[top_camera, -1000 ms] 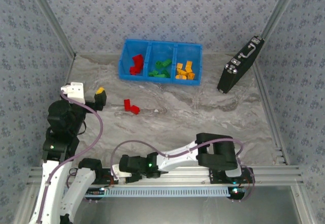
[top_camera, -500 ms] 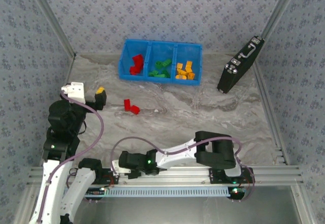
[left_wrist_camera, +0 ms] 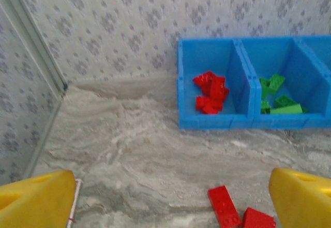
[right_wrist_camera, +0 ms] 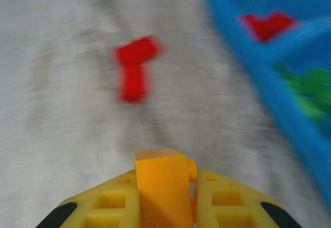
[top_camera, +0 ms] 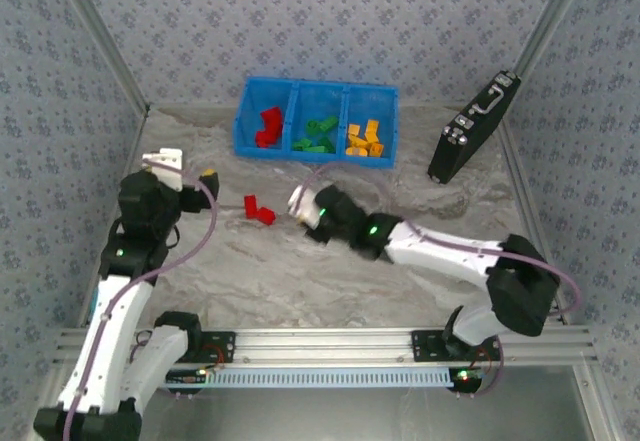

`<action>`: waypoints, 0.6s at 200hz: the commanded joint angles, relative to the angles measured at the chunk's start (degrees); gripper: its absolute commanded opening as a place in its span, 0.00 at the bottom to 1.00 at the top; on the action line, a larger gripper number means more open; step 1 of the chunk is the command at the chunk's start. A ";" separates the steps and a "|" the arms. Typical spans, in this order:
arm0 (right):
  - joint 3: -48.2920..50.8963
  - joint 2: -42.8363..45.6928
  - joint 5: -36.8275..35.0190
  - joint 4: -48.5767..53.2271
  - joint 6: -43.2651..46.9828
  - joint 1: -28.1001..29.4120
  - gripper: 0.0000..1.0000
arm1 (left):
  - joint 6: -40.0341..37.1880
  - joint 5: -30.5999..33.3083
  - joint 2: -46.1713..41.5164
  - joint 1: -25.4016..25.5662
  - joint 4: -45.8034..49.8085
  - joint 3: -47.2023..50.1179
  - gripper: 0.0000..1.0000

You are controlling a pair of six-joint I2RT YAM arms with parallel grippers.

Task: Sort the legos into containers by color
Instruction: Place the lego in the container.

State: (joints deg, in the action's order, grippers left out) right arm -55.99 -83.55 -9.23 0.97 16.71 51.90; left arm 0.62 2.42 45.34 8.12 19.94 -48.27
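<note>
The bin's section of orange-yellow legos holds the color of the orange-yellow lego, so my right gripper will next carry the lego outward over that section and let it go there.
The blue bin (top_camera: pixel 240 133) stands at the back with red (top_camera: pixel 268 126), green (top_camera: pixel 317 134) and orange-yellow legos (top_camera: pixel 364 139) in its three compartments. Two red legos (top_camera: pixel 259 209) lie on the table in front of it. My right gripper (top_camera: pixel 297 206) hovers just right of them, shut on an orange-yellow lego (right_wrist_camera: pixel 163 186). Ahead of it the wrist view shows the red legos (right_wrist_camera: pixel 134 65) and the bin wall (right_wrist_camera: pixel 274 99). My left gripper (top_camera: pixel 205 181) is open left of the red pair (left_wrist_camera: pixel 224 206), and nothing lies between its fingers (left_wrist_camera: pixel 36 199).
A black case (top_camera: pixel 473 126) with metal latches leans against the right wall. Patterned walls close the table on three sides. The metal rail (top_camera: pixel 320 341) runs along the near edge.
The right arm swung from the near rail out to the table's middle beside the red legos, its jaws closing on the way. The left arm shifted slightly forward and right.
</note>
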 commanded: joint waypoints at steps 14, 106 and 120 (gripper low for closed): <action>-3.96 -4.02 0.82 -7.43 4.99 -16.25 0.16 | 6.93 -2.51 10.68 0.74 4.88 -2.53 0.95; -40.89 -39.54 2.77 -2.43 0.88 -31.77 0.16 | 35.05 -8.40 35.06 9.44 2.64 -9.70 0.90; -43.86 -42.29 3.19 -1.59 0.52 -32.16 0.17 | 37.98 -9.09 37.38 11.26 2.45 -10.29 0.90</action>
State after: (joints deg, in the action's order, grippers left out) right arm -94.26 -121.75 -6.66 -4.12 18.96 20.78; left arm 29.45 -3.51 79.79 17.32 24.43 -56.29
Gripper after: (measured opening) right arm 0.227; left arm 0.899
